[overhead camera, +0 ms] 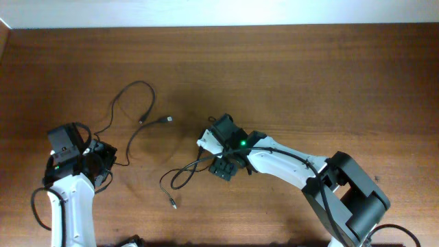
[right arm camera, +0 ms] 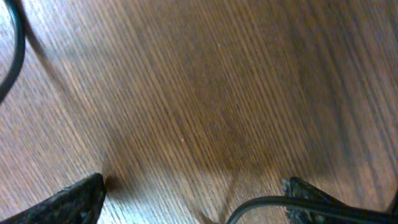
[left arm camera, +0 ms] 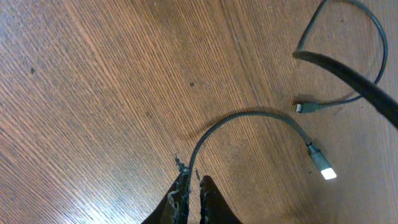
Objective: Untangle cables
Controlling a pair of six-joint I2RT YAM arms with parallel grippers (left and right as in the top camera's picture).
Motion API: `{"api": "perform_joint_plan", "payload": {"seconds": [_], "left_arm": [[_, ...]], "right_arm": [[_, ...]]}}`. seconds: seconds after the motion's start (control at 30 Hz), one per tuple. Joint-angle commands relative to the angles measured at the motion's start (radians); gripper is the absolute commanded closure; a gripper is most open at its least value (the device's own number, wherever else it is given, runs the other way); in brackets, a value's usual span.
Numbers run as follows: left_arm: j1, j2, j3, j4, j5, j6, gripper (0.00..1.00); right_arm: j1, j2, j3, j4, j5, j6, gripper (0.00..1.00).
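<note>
My left gripper, pinching the cord (left arm camera: 249,114) off at the table's side, lifts, tilts and carries it toward the middle next, then opens.
One thin black cable (overhead camera: 137,85) loops across the left of the table; its two plugs lie at the middle (overhead camera: 168,120). My left gripper (overhead camera: 105,159) is shut on this cable. In the left wrist view the fingers (left arm camera: 190,186) pinch the cord (left arm camera: 249,114), which arcs to a bright plug (left arm camera: 323,165). The second cable (overhead camera: 180,180) lies coiled beside my right gripper (overhead camera: 223,167), its plug near the front (overhead camera: 172,203). In the right wrist view the fingers (right arm camera: 199,196) are wide apart, and the cord (right arm camera: 261,202) lies against the right finger, not clamped.
Bare wooden table (overhead camera: 309,75) all round. Another stretch of black cord (right arm camera: 15,50) curves past the upper left of the right wrist view. A second small plug (left arm camera: 302,107) and a thick dark strand (left arm camera: 354,81) show at the right of the left wrist view.
</note>
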Motion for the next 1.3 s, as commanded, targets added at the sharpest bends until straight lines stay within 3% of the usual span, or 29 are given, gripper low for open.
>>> {"api": "perform_joint_plan", "payload": {"seconds": [0.0, 0.1, 0.17, 0.33, 0.43, 0.5, 0.67, 0.73, 0.8, 0.83, 0.9, 1.0, 1.07, 1.13, 1.2, 1.23, 1.27], "left_arm": [[0.003, -0.007, 0.0, -0.007, -0.035, 0.004, 1.0], [0.003, -0.007, 0.0, -0.025, -0.04, 0.004, 1.0], [0.003, -0.007, 0.0, -0.084, -0.037, 0.004, 1.0], [0.003, -0.007, 0.0, -0.167, -0.037, 0.004, 1.0], [0.003, -0.007, 0.0, -0.167, -0.037, 0.004, 1.0], [0.003, -0.007, 0.0, -0.169, -0.037, 0.004, 1.0], [0.003, -0.007, 0.0, -0.182, -0.013, 0.004, 1.0], [0.001, -0.008, 0.0, -0.181, 0.06, 0.004, 1.0], [-0.034, -0.008, 0.0, -0.134, 0.218, 0.032, 1.0], [-0.067, -0.008, 0.0, -0.067, 0.328, 0.096, 1.0], [-0.21, -0.008, 0.0, 0.166, 0.545, 0.108, 1.0], [-0.503, -0.008, 0.0, 0.559, 0.542, 0.085, 1.0], [-0.688, -0.008, 0.0, 0.782, 0.529, 0.085, 1.0], [-0.895, -0.008, 0.0, 1.0, 0.612, 0.086, 1.0], [-0.954, -0.008, 0.0, 0.995, 0.599, 0.122, 1.0], [-0.956, -0.008, 0.0, 0.908, 0.511, 0.135, 1.0], [-0.956, -0.007, 0.0, 0.765, 0.316, 0.135, 1.0]], "right_arm": [[0.003, 0.015, 0.0, -0.004, 0.023, 0.05, 0.96], [-0.02, 0.006, 0.043, -0.026, 0.209, 0.08, 0.96], [-0.146, -0.012, 0.151, -0.074, 0.317, 0.057, 0.96], [-0.655, -0.013, 0.46, -0.069, 0.308, 0.036, 0.96], [-0.982, 0.019, 0.463, 0.074, 0.294, -0.06, 0.96], [-1.186, 0.062, 0.463, 0.174, 0.103, -0.06, 0.96], [-1.332, 0.26, 0.463, 0.367, 0.082, -0.055, 0.96], [-1.339, 0.316, 0.463, 0.381, 0.075, 0.036, 0.95], [-1.338, 0.316, 0.481, 0.378, 0.02, 0.159, 0.08], [-1.338, 0.306, 0.518, 0.342, -0.035, 0.23, 0.01], [-1.337, 0.26, 0.642, 0.204, -0.254, 0.268, 0.01], [-1.313, 0.158, 0.785, 0.005, -0.366, 0.354, 0.01], [-1.297, 0.077, 0.787, -0.057, -0.366, 0.428, 0.01], [-1.255, -0.034, 0.787, -0.158, -0.366, 0.428, 0.02], [-1.217, -0.097, 0.787, -0.225, -0.366, 0.428, 0.01], [-1.194, -0.121, 0.787, -0.264, -0.366, 0.428, 0.02], [-1.154, -0.146, 0.787, -0.337, -0.366, 0.428, 0.02]]}}
